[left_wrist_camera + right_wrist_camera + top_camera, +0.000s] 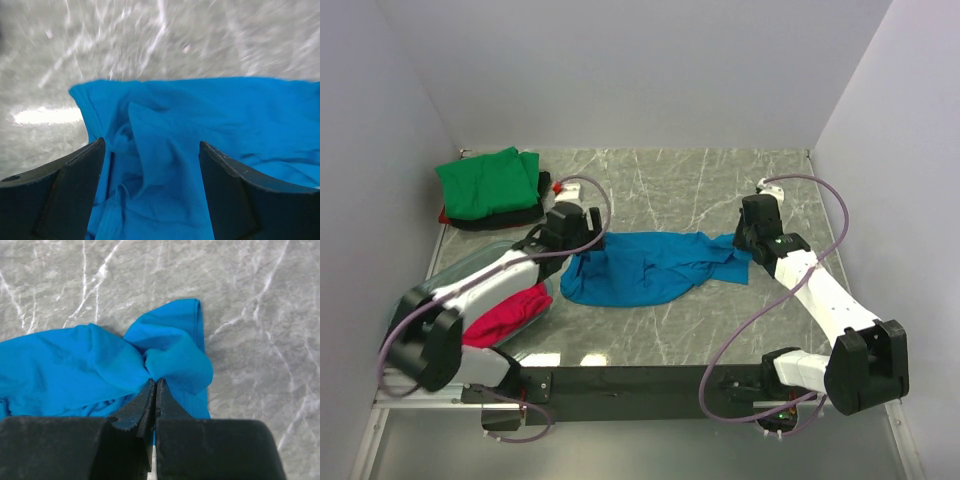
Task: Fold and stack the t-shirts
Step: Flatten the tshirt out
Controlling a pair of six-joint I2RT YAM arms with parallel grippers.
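I will lower my left gripper onto the raised tip [139,118] of the bright blue t-shirt's corner fold, because that fold is still below the gripper's open fingers, lined up with the gap between them.
The bright blue t-shirt [645,268] lies crumpled on the grey marble table [700,190], mid-table. My left gripper [582,240] is open, its jaws spread over the shirt's left edge [150,165], not gripping. My right gripper [745,245] is shut on a pinched fold at the shirt's right end [170,360]. The green t-shirt [485,182] lies folded on the black t-shirt [510,216] at the back left. The magenta-red t-shirt [510,315] sits bunched in the clear plastic bin [460,270] at the left.
The bin lies along the table's left side under my left arm. White walls close in the back and both sides. A small white and red part of my left gripper sits beside the folded stack.
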